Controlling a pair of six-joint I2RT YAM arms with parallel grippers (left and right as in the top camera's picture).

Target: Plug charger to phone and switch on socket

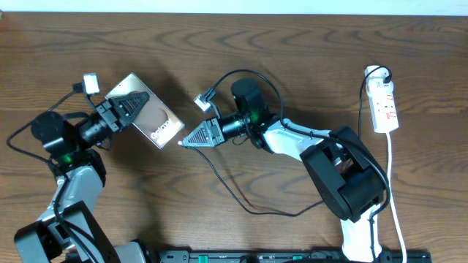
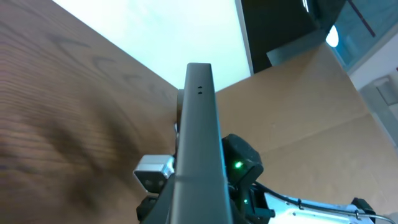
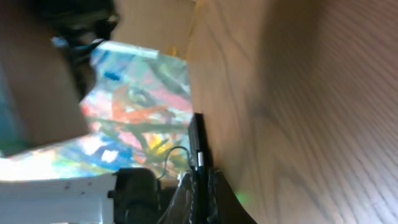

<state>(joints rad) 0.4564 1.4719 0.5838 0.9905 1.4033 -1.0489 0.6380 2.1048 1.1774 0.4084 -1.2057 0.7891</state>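
I should turn my right gripper down and to the right in the overhead view, onto the tabletop, to release the plug, since its bright tip is bare.
The power bank (image 1: 155, 123) is lifted at an angle over the table's left half, its glossy face with white lettering turned up. My left gripper (image 1: 135, 106) is shut on its far end. In the left wrist view the power bank (image 2: 199, 124) shows edge-on, rising from between the fingers. My right gripper (image 1: 183, 143) points left at the power bank's lower right corner and is shut on the charger's plug (image 3: 198, 155). The charger's thin black cable (image 1: 227, 186) trails down and right across the table. Whether the plug tip is inside the power bank's port I cannot tell. The socket (image 1: 385, 106) lies far right.
The socket's white cord (image 1: 395, 197) runs down the right edge of the table past the right arm's base (image 1: 344, 183). The charger's cable loops in front of that base. A bright wall or window (image 2: 174, 37) lies beyond the table's far edge.
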